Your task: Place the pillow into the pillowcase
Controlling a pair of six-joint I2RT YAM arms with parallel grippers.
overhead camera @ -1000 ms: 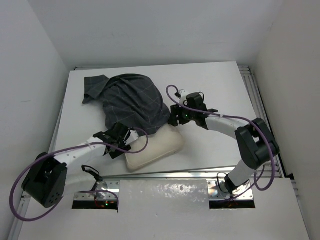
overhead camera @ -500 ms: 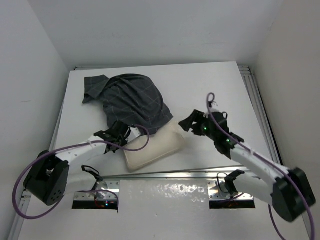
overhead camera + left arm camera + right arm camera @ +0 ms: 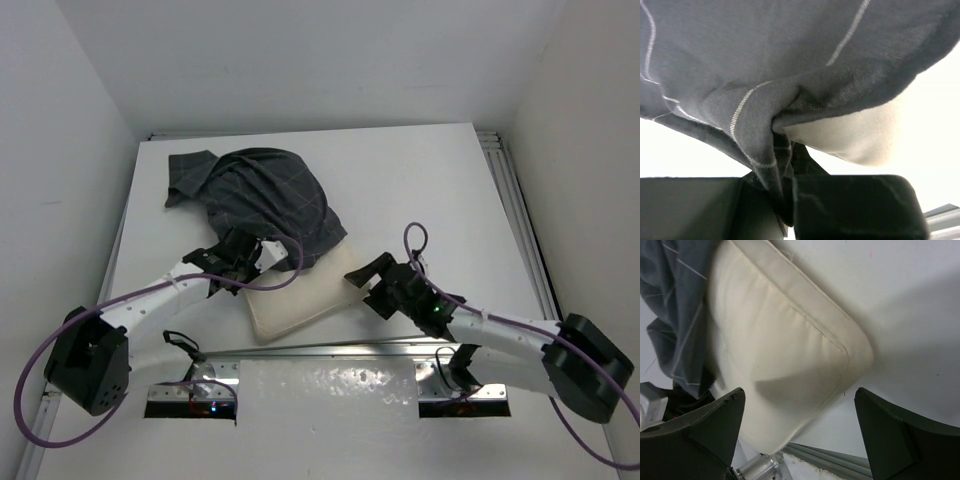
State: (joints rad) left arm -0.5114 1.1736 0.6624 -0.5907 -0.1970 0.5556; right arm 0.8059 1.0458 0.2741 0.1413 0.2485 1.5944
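Observation:
The pillowcase (image 3: 265, 200) leaves the pillow's corner (image 3: 359, 287) bare to pinch. My right gripper slides onto that corner next, which lies to its left in the top view.
The pillowcase (image 3: 265, 200), dark grey with thin light check lines, lies bunched at the back left and covers the far part of the cream pillow (image 3: 300, 295). My left gripper (image 3: 250, 262) is shut on the pillowcase's near hem. In the left wrist view a fold of pillowcase (image 3: 765, 145) is pinched in the left gripper (image 3: 790, 192), with the pillow (image 3: 855, 135) showing just under the cloth. My right gripper (image 3: 362, 288) is open beside the pillow's right corner. In the right wrist view the right gripper (image 3: 800, 425) frames the pillow's (image 3: 785, 350) bare corner without touching it.
The white table (image 3: 430, 190) ends at a metal rail (image 3: 330, 345) just in front of the pillow, also visible as the rail (image 3: 825, 455) below the pillow's corner. White walls enclose the table on three sides.
My left gripper has shut on the pillowcase hem and pulled it slightly up. My right arm has swung from the pillow's far side down to its near right corner, opening wider.

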